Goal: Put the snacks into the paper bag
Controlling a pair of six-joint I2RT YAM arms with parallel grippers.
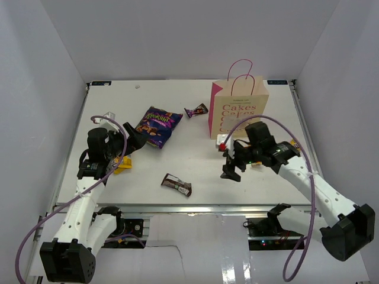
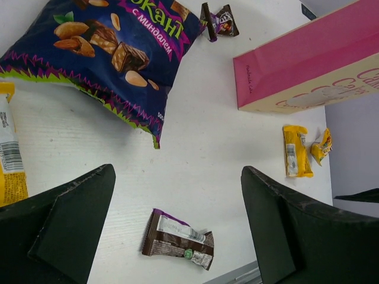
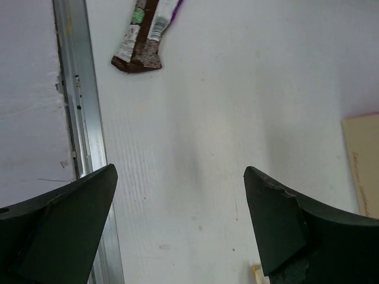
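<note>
Next, my right gripper should move to its left in the top view and down around the brown packet's middle (image 1: pixel 176 184) (image 3: pixel 153 15), since the brown packet lies there.
The paper bag (image 1: pixel 240 106) stands upright at the back right; its pink side (image 2: pixel 308 65) shows in the left wrist view. The large purple-blue snack bag (image 1: pixel 157 126) lies flat left of it, with a small dark packet (image 1: pixel 196 110) between them. A brown packet (image 1: pixel 177 184) lies near the front edge. My left gripper (image 1: pixel 132 141) hovers open just left of the purple-blue bag (image 2: pixel 100 53), holding nothing. My right gripper (image 1: pixel 231 167) hangs open in front of the paper bag, over bare table, with the brown packet (image 3: pixel 145 35) ahead of it.
Two yellow packets (image 2: pixel 296 151) lie by the paper bag's base, and another yellow packet (image 2: pixel 9 148) sits beside my left gripper. The metal rail (image 3: pixel 83 118) marks the table's front edge. White walls enclose the table on three sides.
</note>
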